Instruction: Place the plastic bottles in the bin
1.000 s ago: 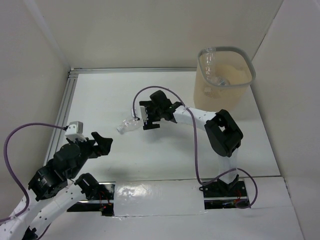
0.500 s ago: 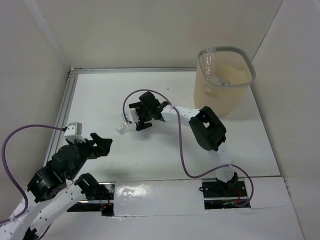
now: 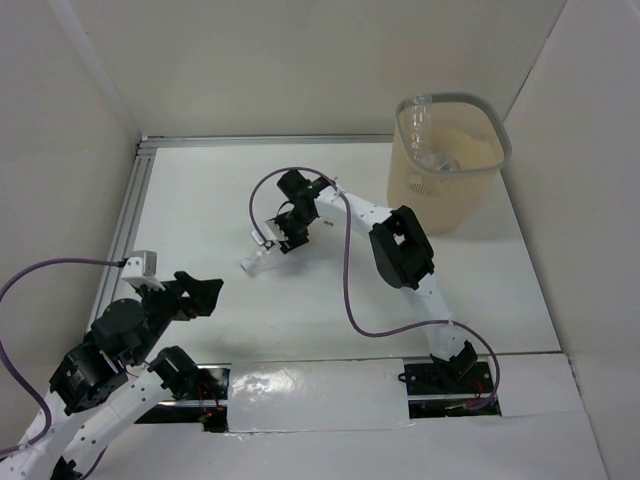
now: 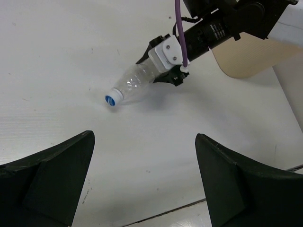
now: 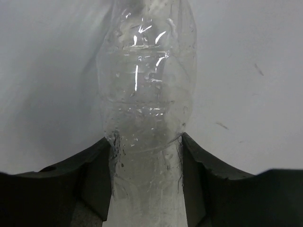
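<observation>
The robot's right gripper should lift and swing over the bin's opening [image 3: 462, 138] to release the bottle, since the opening is above the gripper and to its right in the top view.
A clear crinkly plastic bottle [image 3: 256, 259] with a blue-and-white cap lies low over the table left of centre. My right gripper [image 3: 282, 240] is shut on its rear end. In the right wrist view the fingers [image 5: 94, 163] press both sides of the bottle [image 5: 147, 90]. The left wrist view shows the bottle [image 4: 135, 82], its cap end down by the table, and the right gripper [image 4: 170, 71] on it. The beige bin [image 3: 490, 170] stands at the back right with clear bottles [image 3: 436, 156] inside. My left gripper [image 3: 203, 291] is open and empty near the front left.
White walls close in the table on the left, back and right. A metal rail [image 3: 128, 215] runs along the left edge. The right arm's purple cable [image 3: 345, 270] loops over the table's middle. The bin [image 4: 251, 59] shows at the top right of the left wrist view.
The right arm's elbow has swung left and its wrist has turned over the bottle, which stays at about the same spot. The left arm has risen slightly toward the near edge.
</observation>
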Tool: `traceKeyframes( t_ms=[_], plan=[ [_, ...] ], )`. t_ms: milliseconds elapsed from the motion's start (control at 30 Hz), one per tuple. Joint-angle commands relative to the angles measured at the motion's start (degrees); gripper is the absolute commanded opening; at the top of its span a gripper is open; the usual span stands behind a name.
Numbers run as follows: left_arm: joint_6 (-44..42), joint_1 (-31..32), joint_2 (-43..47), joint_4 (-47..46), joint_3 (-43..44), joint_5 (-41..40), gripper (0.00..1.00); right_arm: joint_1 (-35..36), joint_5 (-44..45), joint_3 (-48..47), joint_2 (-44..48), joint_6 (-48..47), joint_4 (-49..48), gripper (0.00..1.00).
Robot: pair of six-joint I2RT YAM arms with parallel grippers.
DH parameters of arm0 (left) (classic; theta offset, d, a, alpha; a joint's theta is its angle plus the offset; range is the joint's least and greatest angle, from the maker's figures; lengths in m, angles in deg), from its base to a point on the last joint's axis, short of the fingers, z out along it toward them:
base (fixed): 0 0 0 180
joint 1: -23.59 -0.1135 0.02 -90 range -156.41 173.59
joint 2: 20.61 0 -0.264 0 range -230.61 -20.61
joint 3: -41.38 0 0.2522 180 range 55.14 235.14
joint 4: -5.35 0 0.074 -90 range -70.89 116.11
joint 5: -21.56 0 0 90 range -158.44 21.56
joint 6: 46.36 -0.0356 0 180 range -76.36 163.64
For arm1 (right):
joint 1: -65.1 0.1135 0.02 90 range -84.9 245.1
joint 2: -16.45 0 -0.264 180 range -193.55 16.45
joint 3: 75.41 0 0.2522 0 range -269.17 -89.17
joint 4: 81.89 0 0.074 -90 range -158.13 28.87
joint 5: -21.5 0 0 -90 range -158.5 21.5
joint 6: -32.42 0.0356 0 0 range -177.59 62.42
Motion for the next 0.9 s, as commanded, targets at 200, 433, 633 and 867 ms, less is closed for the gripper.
traceKeyframes(
  t_ms=[200, 433, 633, 867],
  plan=[
    [-3.5, 0.2, 2.0, -5.0, -0.7, 2.9, 1.00, -0.2, -4.3, 9.1, 13.0, 24.2, 1.6, 0.35],
    [-4.8, 0.2, 3.2, -7.5, -1.8, 5.4, 1.00, -0.7, 3.3, 8.0, 30.7, 46.8, -14.6, 0.35],
    [-7.1, 0.2, 1.1, -10.5, -2.8, 8.4, 1.00, -9.6, 14.0, 6.1, 38.9, 56.9, -23.0, 0.35],
    [-9.8, 0.2, -5.6, -16.9, -3.3, 13.3, 1.00, -27.0, 15.2, 10.5, 49.8, 63.5, -25.7, 0.35]
  ],
)
